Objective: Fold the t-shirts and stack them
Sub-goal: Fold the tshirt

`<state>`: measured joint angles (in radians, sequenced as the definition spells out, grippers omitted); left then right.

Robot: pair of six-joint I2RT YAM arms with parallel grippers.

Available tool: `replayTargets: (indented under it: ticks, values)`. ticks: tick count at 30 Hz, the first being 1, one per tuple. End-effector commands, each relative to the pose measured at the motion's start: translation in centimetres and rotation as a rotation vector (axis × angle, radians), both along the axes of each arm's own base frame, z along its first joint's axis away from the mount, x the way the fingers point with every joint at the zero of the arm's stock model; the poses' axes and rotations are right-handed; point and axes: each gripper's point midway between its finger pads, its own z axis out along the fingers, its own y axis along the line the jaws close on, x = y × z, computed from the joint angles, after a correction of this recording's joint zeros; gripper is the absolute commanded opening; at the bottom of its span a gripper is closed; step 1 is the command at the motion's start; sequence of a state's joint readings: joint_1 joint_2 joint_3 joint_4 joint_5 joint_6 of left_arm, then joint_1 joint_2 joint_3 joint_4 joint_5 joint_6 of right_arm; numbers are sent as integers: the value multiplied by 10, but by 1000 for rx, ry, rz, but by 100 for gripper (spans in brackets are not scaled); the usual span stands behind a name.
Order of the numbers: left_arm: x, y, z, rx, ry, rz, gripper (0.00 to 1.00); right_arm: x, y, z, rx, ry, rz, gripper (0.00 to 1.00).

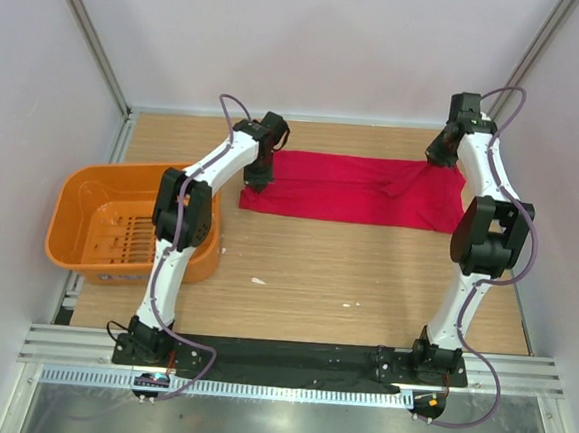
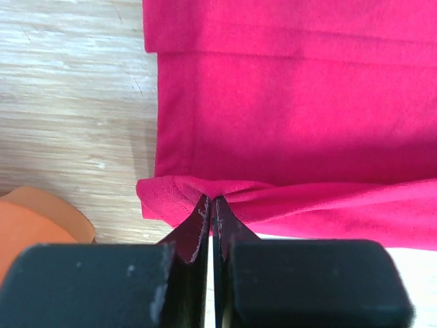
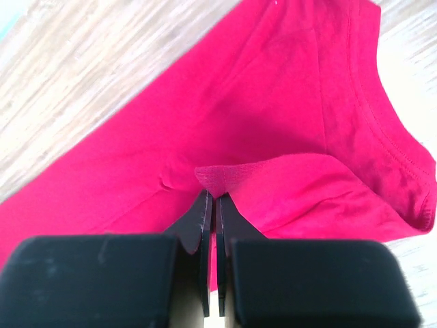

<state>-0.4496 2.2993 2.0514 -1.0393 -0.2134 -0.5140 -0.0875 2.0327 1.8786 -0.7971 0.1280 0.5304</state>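
Note:
The right gripper lowers next and opens to release the fold onto the shirt (image 3: 225,179) beside its far edge, since that red layer lies below my gripper.
The red t-shirt (image 1: 357,190) lies as a long folded band across the far part of the wooden table. My left gripper (image 1: 258,179) is at its left end, shut on a pinch of the shirt's edge (image 2: 205,191). My right gripper (image 1: 441,154) is at its far right end, shut on a fold of the shirt (image 3: 225,179). In the right wrist view the collar (image 3: 392,147) curves off to the right of the pinched fold.
An orange slotted basket (image 1: 104,217) stands at the table's left edge, beside the left arm; its rim shows in the left wrist view (image 2: 41,219). Bare wood lies between the shirt and the arm bases. White walls enclose the back and sides.

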Motion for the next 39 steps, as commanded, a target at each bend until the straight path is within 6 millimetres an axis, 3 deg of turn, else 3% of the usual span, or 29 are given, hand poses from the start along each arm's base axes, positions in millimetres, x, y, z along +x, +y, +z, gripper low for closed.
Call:
replayTargets:
  ticks: [1, 8, 19, 22, 24, 26, 27, 28, 30, 31, 34, 35, 36, 38, 39]
  values:
    - [9, 5, 8, 9, -12, 4, 0, 13, -5, 23, -7, -67, -3, 1]
    - [22, 4, 5, -3, -17, 9, 0, 24, -8, 18, -2, -68, -11, 1]
    - [33, -1, 1, -17, -27, 1, 1, 31, -11, -6, -2, -36, -5, 1]
    - [40, 5, 3, 10, -53, 9, 8, 38, -14, -9, -10, -50, -9, 1]
    - [51, 26, 19, 117, -118, 48, 20, 45, -19, -15, -29, -61, -16, 3]
    - [57, 36, 38, 174, -176, 72, 30, 55, -30, -14, -60, -97, -28, 18]
    - [58, 39, 60, 181, -226, 82, 36, 55, -32, -18, -79, -99, -26, 27]
    - [54, 40, 66, 191, -238, 74, 38, 61, -36, -13, -98, -131, -19, 45]
    - [47, 24, 77, 161, -277, 34, 43, 63, -34, 3, -77, -161, 2, 48]
    - [30, 14, 77, 86, -244, -2, 43, 61, -33, 12, -75, -169, 8, 51]
    - [14, -15, 78, -72, -240, -33, 35, 48, -25, 25, -46, -156, 33, 56]
    - [4, -23, 62, -91, -205, -56, 30, 45, -18, 27, -14, -151, 46, 58]
    - [5, -31, 60, -118, -213, -71, 29, 35, -11, 16, 19, -118, 60, 59]
    - [4, -43, 49, -152, -181, -94, 26, 25, 5, 20, 91, -133, 84, 61]
    - [4, -44, 45, -151, -169, -97, 25, 11, 10, 1, 117, -88, 85, 62]
